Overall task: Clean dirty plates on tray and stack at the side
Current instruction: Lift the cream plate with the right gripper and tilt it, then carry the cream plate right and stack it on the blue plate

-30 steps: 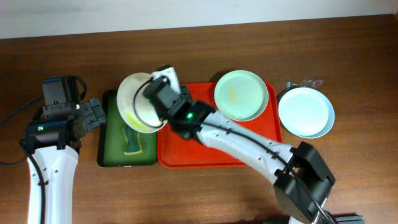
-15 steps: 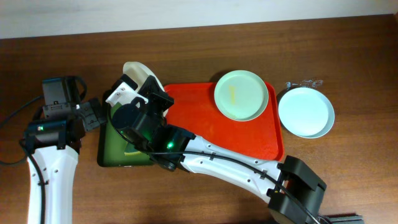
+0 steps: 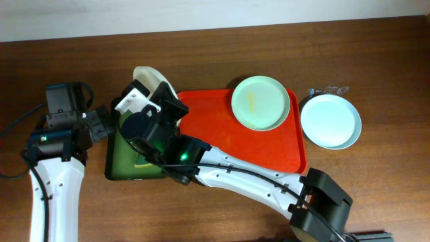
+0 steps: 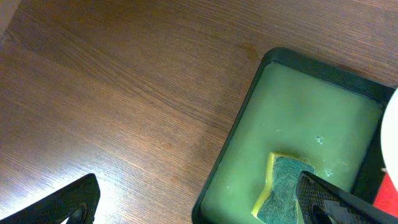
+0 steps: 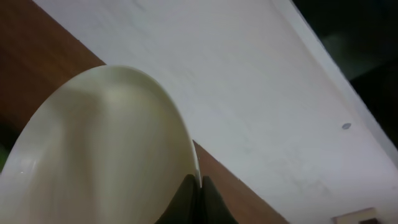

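Observation:
To the right in the overhead view lies the red-orange tray's bare end, so next my right gripper moves there, lowers the tilted plate flat and releases its rim.
My right gripper (image 3: 158, 101) is shut on the rim of a pale plate (image 3: 149, 77) and holds it tilted on edge above the far end of the green tray (image 3: 114, 165). In the right wrist view the fingers (image 5: 194, 186) pinch the plate's edge (image 5: 106, 155). A second plate (image 3: 261, 102) with a yellow smear lies on the red-orange tray (image 3: 235, 144) at its far right. A third plate (image 3: 330, 121) lies on the table right of that tray. My left gripper (image 3: 101, 124) is open and empty, left of the green tray, its fingers (image 4: 205, 208) astride the tray's near-left rim.
A yellow and green sponge (image 4: 283, 186) lies on the green tray's (image 4: 242, 124) bottom, with a few drops near it. My right arm (image 3: 235, 171) stretches across the front of the red-orange tray. A small clear object (image 3: 329, 89) lies behind the right-hand plate.
One second ago the right gripper held the plate flatter over the green tray. It has since tipped the plate up on edge and rotated the wrist toward the left. The left arm has not moved.

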You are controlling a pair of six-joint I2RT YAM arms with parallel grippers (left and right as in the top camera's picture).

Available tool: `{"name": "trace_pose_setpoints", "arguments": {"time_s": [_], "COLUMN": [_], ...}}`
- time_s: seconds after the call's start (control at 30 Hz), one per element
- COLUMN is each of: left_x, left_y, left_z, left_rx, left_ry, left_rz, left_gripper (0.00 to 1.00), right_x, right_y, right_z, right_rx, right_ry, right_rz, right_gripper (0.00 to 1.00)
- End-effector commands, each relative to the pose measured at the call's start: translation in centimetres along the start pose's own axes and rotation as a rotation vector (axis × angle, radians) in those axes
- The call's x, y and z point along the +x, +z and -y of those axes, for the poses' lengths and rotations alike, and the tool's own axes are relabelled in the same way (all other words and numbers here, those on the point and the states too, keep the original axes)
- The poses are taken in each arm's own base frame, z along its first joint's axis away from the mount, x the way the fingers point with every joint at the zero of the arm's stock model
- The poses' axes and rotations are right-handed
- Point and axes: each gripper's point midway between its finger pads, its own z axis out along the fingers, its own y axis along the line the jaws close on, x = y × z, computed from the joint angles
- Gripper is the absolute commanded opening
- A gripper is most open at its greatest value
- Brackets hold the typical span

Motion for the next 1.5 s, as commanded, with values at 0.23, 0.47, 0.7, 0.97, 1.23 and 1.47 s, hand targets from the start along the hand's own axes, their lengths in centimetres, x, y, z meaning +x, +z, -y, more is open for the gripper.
{"name": "trace_pose_setpoints", "arguments": {"time_s": [0.23, 0.47, 0.7, 0.97, 1.23, 1.47], "left_x": [-0.6, -0.6, -0.6, -0.6, -0.6, -0.6], "left_y": [-0.7, -0.7, -0.7, -0.7, -0.7, -0.7], "left_z": [-0.5, -0.5, -0.5, -0.5, -0.5, -0.5], "left_rx": [-0.01, -0.01, -0.01, -0.01, -0.01, -0.01], "left_ry": [-0.01, -0.01, -0.01, -0.01, -0.01, -0.01], "left_rz": [0.03, 0.03, 0.03, 0.03, 0.03, 0.03], "left_gripper": [0.99, 0.99, 0.99, 0.99, 0.99, 0.99], "right_x": [6.3, 16.5, 21.4, 22.6, 26.1, 28.5], "right_y": [2.6, 4.0, 0.3, 2.9, 5.8, 5.1], "right_z": [-3.2, 11.8, 9.3, -4.9, -7.6, -8.5], "right_rx": [-0.462, -0.757, -0.777, -0.588, -0.505, -0.486], "right_ry": [0.633, 1.068, 1.094, 0.907, 0.874, 0.855], "right_rz": [-0.313, -0.639, -0.935, -0.984, -0.994, -1.029], "right_gripper": [0.04, 0.09, 0.6, 0.61, 0.41, 0.35]}}
